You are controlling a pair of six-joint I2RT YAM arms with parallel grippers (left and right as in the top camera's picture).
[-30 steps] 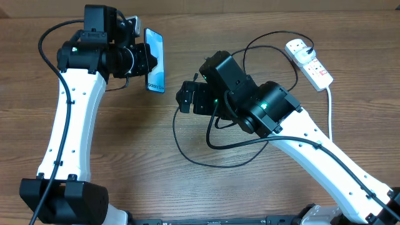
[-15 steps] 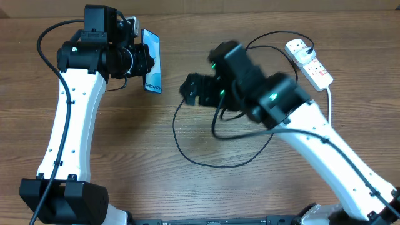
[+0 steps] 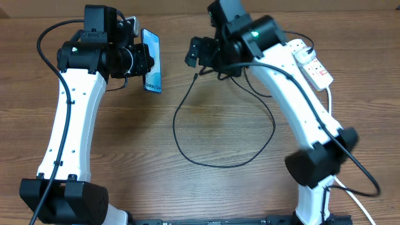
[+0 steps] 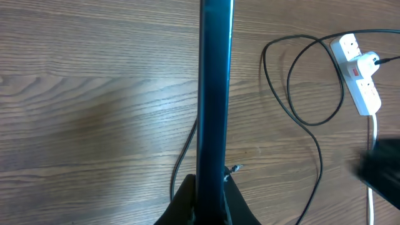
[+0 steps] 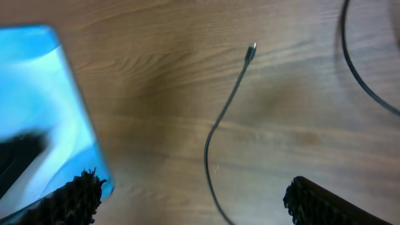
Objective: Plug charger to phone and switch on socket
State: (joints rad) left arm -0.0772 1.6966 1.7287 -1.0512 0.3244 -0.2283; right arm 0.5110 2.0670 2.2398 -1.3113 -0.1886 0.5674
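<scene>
The right gripper lowers toward the charger's connector tip [image 3: 195, 76] [image 5: 250, 53] next, which lies free on the wood below, until its fingers straddle the connector end.
My left gripper [image 3: 145, 62] is shut on the phone [image 3: 152, 61], holding it on edge above the table's far left. In the left wrist view the phone [image 4: 214, 94] stands edge-on between the fingers [image 4: 187, 203]. The charger [image 3: 219, 164] is a thin black cable looped on the wood, its connector tip [image 3: 196, 76] lying free. The tip [image 5: 251, 50] also shows in the right wrist view, right of the blue phone [image 5: 37, 106]. My right gripper [image 3: 190, 53] hovers open just right of the phone, above the tip, holding nothing. The white socket [image 3: 312, 64] lies at the far right.
The socket's thick white lead [image 3: 329, 106] runs down the right side behind my right arm. The cable's loops [image 4: 312, 94] spread over the middle and right of the wooden table [image 3: 125, 144]. My right arm's base [image 3: 315, 165] stands at the front right.
My right arm has swung from the table's middle toward the far edge, bringing its gripper close to the phone. The left arm and phone have shifted only slightly.
</scene>
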